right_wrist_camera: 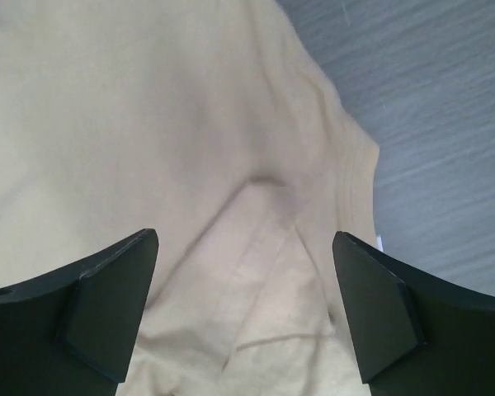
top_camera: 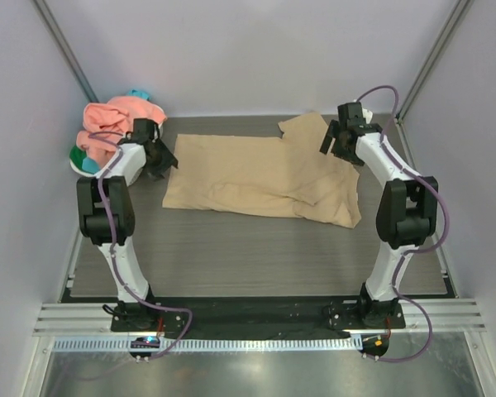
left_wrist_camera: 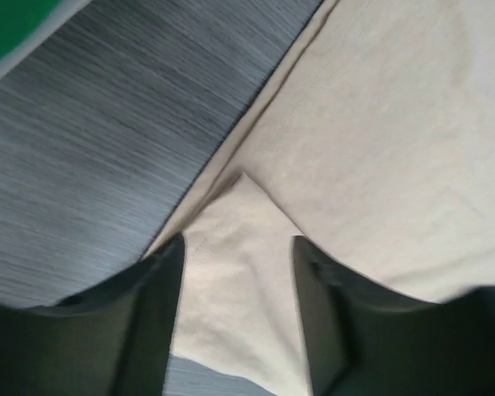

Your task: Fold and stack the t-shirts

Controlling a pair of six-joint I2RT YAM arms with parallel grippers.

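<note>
The robot's right gripper needs to move back and down onto the tan t-shirt's near corner (top_camera: 352, 222), which lies below and back of the gripper, since that corner sticks out toward the robot.
The tan t-shirt (top_camera: 264, 178) lies spread on the grey table, with a sleeve sticking out at the far right. My left gripper (top_camera: 159, 161) is at its left edge, open, and a turned-up corner of the tan cloth (left_wrist_camera: 235, 272) lies between the fingers (left_wrist_camera: 161, 305). My right gripper (top_camera: 339, 141) is above the shirt's far right part, open wide over a crease in the tan cloth (right_wrist_camera: 256, 247). The salmon pink shirt (top_camera: 116, 120) is heaped at the far left, with a bit of the teal shirt (top_camera: 139, 93) behind it and the green shirt (top_camera: 87, 159) under it.
The white basket (top_camera: 74, 168) holds the heaped shirts at the table's far left corner, close to my left arm. Its green contents show in the top left of the left wrist view (left_wrist_camera: 12, 25). Bare grey table (top_camera: 256, 256) lies in front of the tan shirt.
</note>
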